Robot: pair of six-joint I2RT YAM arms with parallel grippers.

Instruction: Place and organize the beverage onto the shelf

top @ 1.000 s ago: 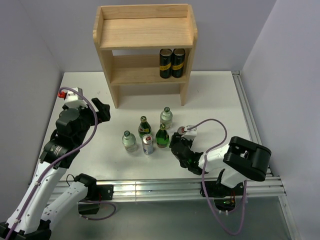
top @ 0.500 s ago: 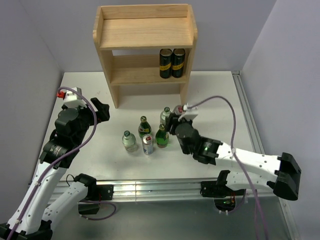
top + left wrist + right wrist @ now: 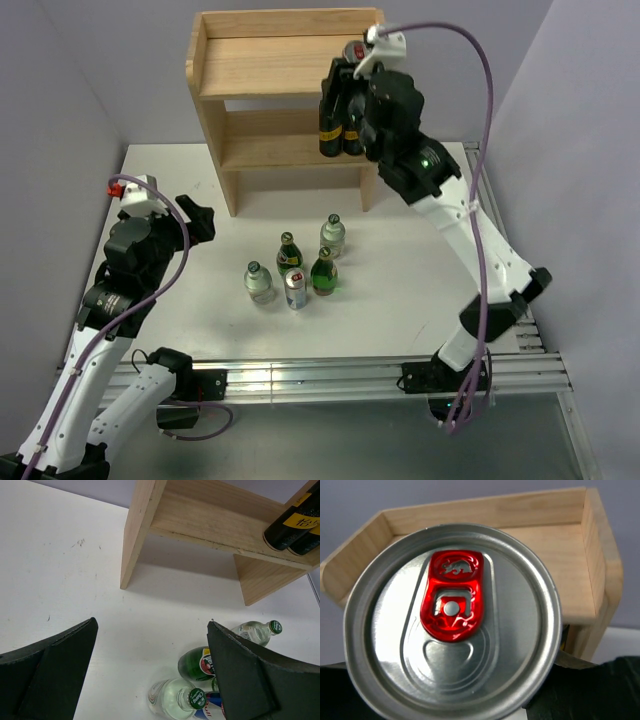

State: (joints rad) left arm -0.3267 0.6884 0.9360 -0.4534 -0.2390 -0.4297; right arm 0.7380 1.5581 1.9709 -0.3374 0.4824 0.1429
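Observation:
My right gripper will next move the silver can outward past the front edge of the shelf's top board (image 3: 290, 65) and onto the board's empty end above the black-and-yellow cans.
My right gripper (image 3: 345, 82) is shut on a silver can with a red tab (image 3: 353, 50) and holds it high by the right end of the wooden shelf's top board (image 3: 290, 65). In the right wrist view the can's lid (image 3: 452, 620) fills the frame, with the shelf's top tier (image 3: 555, 555) behind. On the table stand two green bottles (image 3: 288, 253) (image 3: 323, 270), two clear bottles (image 3: 332, 235) (image 3: 259, 282) and a silver-and-blue can (image 3: 296, 290). My left gripper (image 3: 200, 220) is open and empty, left of the group; its view shows a clear bottle (image 3: 177, 700) and a green bottle (image 3: 197, 664).
Two black-and-yellow cans (image 3: 343, 127) stand at the right end of the shelf's lower tier, also in the left wrist view (image 3: 295, 525). The shelf's left side panel (image 3: 134, 535) stands on the white table (image 3: 420, 260). Grey walls close in on both sides.
My right arm has swung up from near the table to the shelf's top right, carrying the silver can. The left arm has barely shifted.

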